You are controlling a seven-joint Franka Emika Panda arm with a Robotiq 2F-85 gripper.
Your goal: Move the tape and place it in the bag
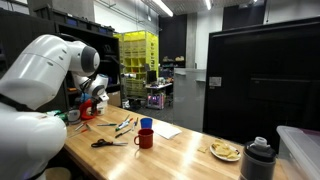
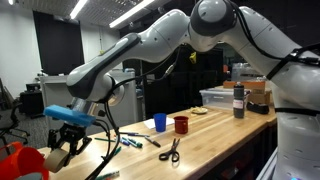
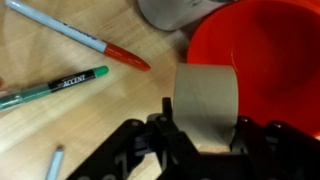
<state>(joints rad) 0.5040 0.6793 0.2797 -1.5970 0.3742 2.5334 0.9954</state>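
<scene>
The tape (image 3: 207, 95) still overlaps the red bag's rim. Next, my gripper shifts to the right in the wrist view, over the red bag's opening (image 3: 268, 70), to release it.
In the wrist view my gripper (image 3: 205, 120) is shut on the tape (image 3: 207, 95), a beige roll held upright between the two fingers. The bright red container (image 3: 262, 50) lies just beyond it to the right, its opening facing up, and the tape overlaps its near edge. In an exterior view the gripper (image 2: 64, 140) hangs low at the table's end, beside the red container (image 2: 20, 160). In another exterior view the gripper (image 1: 93, 100) sits over the red container (image 1: 88, 112) at the far end of the table.
A red-tipped marker (image 3: 85, 38) and a green Accent marker (image 3: 55, 85) lie on the wooden table left of the gripper. A grey object (image 3: 165, 10) stands beyond them. Scissors (image 2: 170, 152), a red mug (image 2: 181, 125), a blue cup (image 2: 159, 122) and a black bottle (image 2: 238, 100) stand farther along.
</scene>
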